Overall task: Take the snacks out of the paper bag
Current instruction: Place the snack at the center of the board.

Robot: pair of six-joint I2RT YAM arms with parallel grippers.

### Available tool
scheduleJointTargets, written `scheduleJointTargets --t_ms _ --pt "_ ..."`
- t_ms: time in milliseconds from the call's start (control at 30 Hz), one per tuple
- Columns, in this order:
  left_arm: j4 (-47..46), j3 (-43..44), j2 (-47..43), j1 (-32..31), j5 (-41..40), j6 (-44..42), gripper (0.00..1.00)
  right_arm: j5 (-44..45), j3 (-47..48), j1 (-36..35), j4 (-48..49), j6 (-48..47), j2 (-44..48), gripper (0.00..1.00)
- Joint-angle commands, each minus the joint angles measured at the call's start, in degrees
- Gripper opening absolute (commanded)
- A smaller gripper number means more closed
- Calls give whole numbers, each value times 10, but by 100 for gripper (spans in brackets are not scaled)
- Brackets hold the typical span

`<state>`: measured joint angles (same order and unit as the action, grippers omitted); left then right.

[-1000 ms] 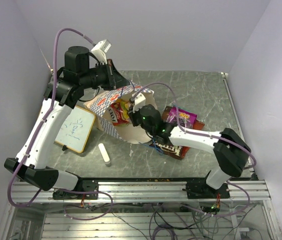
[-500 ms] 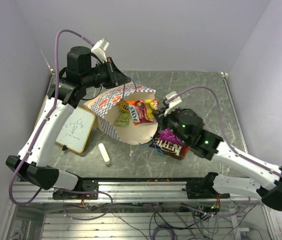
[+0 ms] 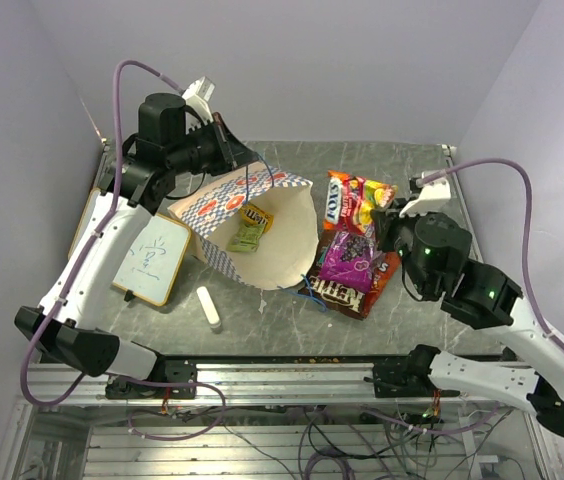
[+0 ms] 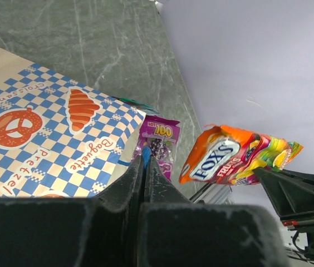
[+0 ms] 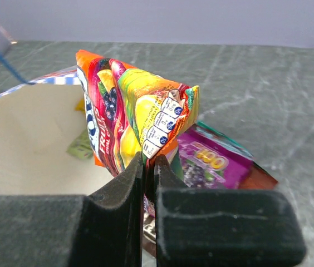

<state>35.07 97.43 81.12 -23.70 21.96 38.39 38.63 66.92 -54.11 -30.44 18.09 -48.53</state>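
Note:
The robot will next tip the fingertips of its right gripper down and lower the orange packet (image 3: pixel 355 202), which is already out of the bag, to release it onto the purple packet (image 3: pixel 347 255) lying below the gripper.
The chequered paper bag (image 3: pixel 227 205) lies on its side, mouth facing right. My left gripper (image 3: pixel 245 157) is shut on its blue cord handle (image 4: pixel 145 161) and holds the bag's top edge up. My right gripper (image 3: pixel 390 222) is shut on an orange Fox's fruit-sweets packet (image 3: pixel 355 202) and holds it in the air right of the bag's mouth; the packet shows in the right wrist view (image 5: pixel 140 122) and the left wrist view (image 4: pixel 232 156). A purple packet (image 3: pixel 347 255) lies on a brown chocolate bag (image 3: pixel 345 293) on the table. A green packet (image 3: pixel 248 232) stays inside the bag.
A wood-framed whiteboard (image 3: pixel 149 259) lies left of the bag. A small white cylinder (image 3: pixel 208 308) lies in front of the bag. Walls close in on the left, back and right.
My right gripper has drawn the Fox's packet out of the bag's mouth and carried it right, above the purple packet. The left gripper still holds the handle.

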Motion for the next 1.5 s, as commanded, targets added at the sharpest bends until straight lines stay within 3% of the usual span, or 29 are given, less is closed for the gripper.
scheduleJointTargets --t_ms 0,133,567,700,967,1167,1467 --pt "1 -7 -23 1 -36 -4 7 136 47 3 -81 60 -36 0" --pt "-11 -26 -37 1 -45 8 7 67 54 42 -40 39 -58 0" --pt "-5 -29 -45 1 -51 11 7 -364 4 365 31 207 -128 0" --pt "-4 -30 -47 1 -52 12 7 -400 -27 370 53 258 -138 0" --pt "-9 -25 -37 1 -39 14 7 -386 -113 391 53 308 -132 0" --pt "-15 -21 -26 2 -25 14 7 -382 -176 404 66 308 -125 0" --pt "-3 2 -8 1 -6 2 7 -351 -207 428 10 290 -112 0"
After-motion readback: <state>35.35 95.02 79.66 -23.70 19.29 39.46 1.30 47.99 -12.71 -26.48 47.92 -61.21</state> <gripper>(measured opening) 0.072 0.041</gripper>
